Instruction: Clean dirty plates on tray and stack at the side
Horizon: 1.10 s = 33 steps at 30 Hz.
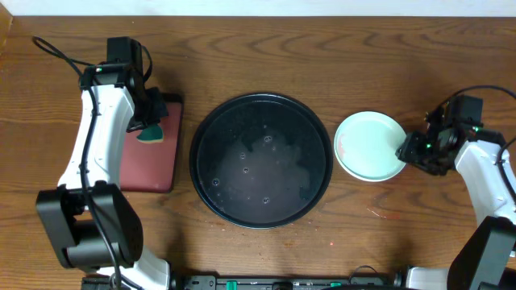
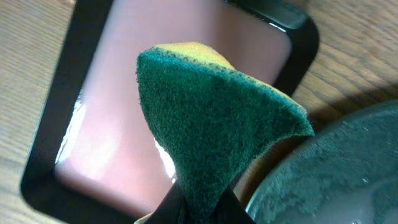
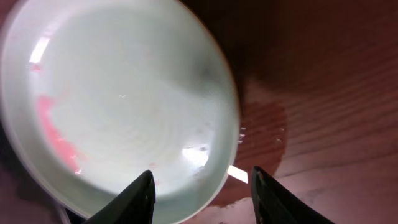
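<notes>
The sponge (image 2: 217, 124) is already hanging over the rectangular tray of reddish water. I will lower my left gripper a little next, away from the round black tray, and let go of the sponge.
The large round black tray (image 1: 262, 159) sits mid-table, wet and with no plates on it. A pale mint-green plate (image 1: 369, 145) lies directly on the wood tabletop right of the tray; a red smear marks its left part (image 3: 56, 134). My right gripper (image 1: 409, 150) is open, its fingers (image 3: 202, 193) straddling the plate's right rim. My left gripper (image 1: 150, 122) is shut on a green-and-yellow sponge (image 2: 217, 124) held over the rectangular reddish-brown tray (image 2: 118, 112). The yellow plate is not visible.
The reddish-brown rectangular tray (image 1: 149, 149) lies left of the black tray. A wet patch (image 3: 261, 134) shows on the wood beside the plate. Bare wood tabletop (image 1: 387, 217) lies to the front right.
</notes>
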Motion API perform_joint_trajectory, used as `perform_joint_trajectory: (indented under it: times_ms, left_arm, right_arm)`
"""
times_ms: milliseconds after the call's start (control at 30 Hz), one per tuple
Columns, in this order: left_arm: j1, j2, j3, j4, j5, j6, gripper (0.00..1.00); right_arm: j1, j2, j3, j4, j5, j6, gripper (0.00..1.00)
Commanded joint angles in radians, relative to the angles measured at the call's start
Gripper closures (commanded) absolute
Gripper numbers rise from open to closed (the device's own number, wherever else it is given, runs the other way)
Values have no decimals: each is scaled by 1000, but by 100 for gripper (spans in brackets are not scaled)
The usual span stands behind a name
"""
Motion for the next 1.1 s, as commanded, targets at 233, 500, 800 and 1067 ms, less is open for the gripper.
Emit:
perform_joint_trajectory:
  times_ms: [233,500,800,1067]
  left_arm:
    - [53,169,-53,87,-65,17,93]
    - [53,204,-53,100,-65,15,33]
    - [51,55,-35,56,-54,-90,23]
    - [50,11,-41,48,-54,-130,23]
  right_arm:
    - [81,-18,152,-100,-31,-63,51]
    - [103,-70,155,-132,-42,-81,52]
    - [103,-333,163,-156,-45,-80,1]
    - [103,-607,181,-214,-32,-77,1]
